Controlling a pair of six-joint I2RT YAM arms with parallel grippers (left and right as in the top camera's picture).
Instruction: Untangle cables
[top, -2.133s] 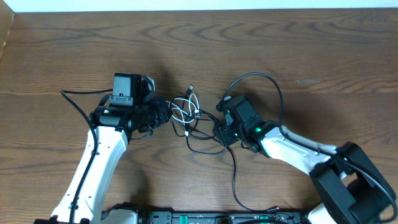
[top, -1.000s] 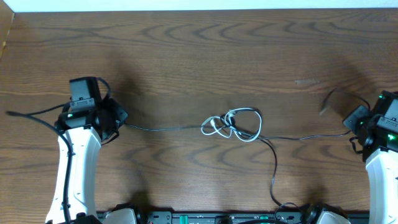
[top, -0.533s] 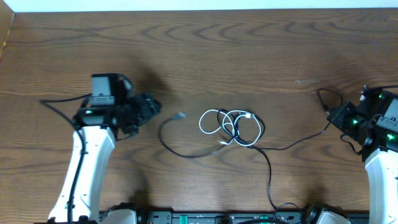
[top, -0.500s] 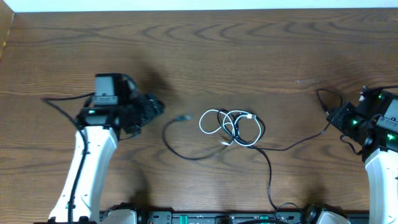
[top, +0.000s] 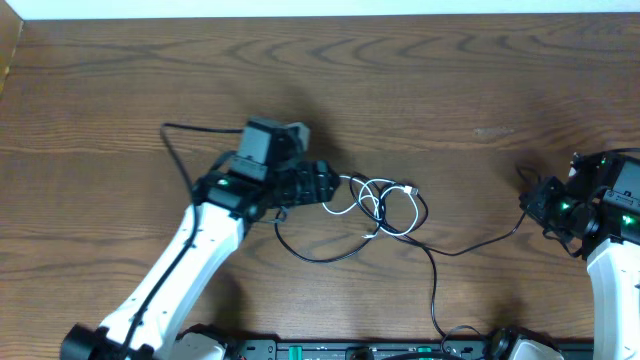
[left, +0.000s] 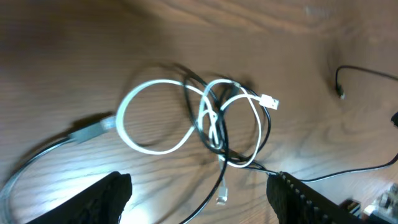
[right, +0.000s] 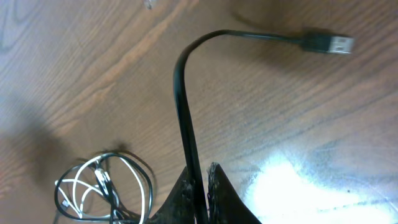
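My left gripper will next go down and move toward the knot, onto the black cable at the spot where the cable crosses the white loops.
The cables lie in a knot at mid-table: white cable (top: 385, 205) loops (left: 155, 118) wound through a black cable (top: 470, 243). In the left wrist view the white plug (left: 268, 101) points right. My left gripper (top: 325, 185) (left: 199, 190) is open at the knot's left edge, its fingers (left: 106, 199) wide apart and holding nothing. At the far right my right gripper (top: 532, 205) (right: 200, 183) is shut on the black cable (right: 184, 112), whose USB plug (right: 328, 43) sticks out past the fingers. The knot (right: 102, 186) shows at lower left of the right wrist view.
A slack black loop (top: 310, 250) lies on the wood just in front of my left gripper. Another black strand (top: 434, 300) runs from the knot to the table's front edge. The left arm's own thick wire (top: 185, 150) arcs behind it.
My left arm has swung right from the table's left side to the knot, with its jaws open. The black cable has slackened. The right gripper has moved from mid-table to the far right.
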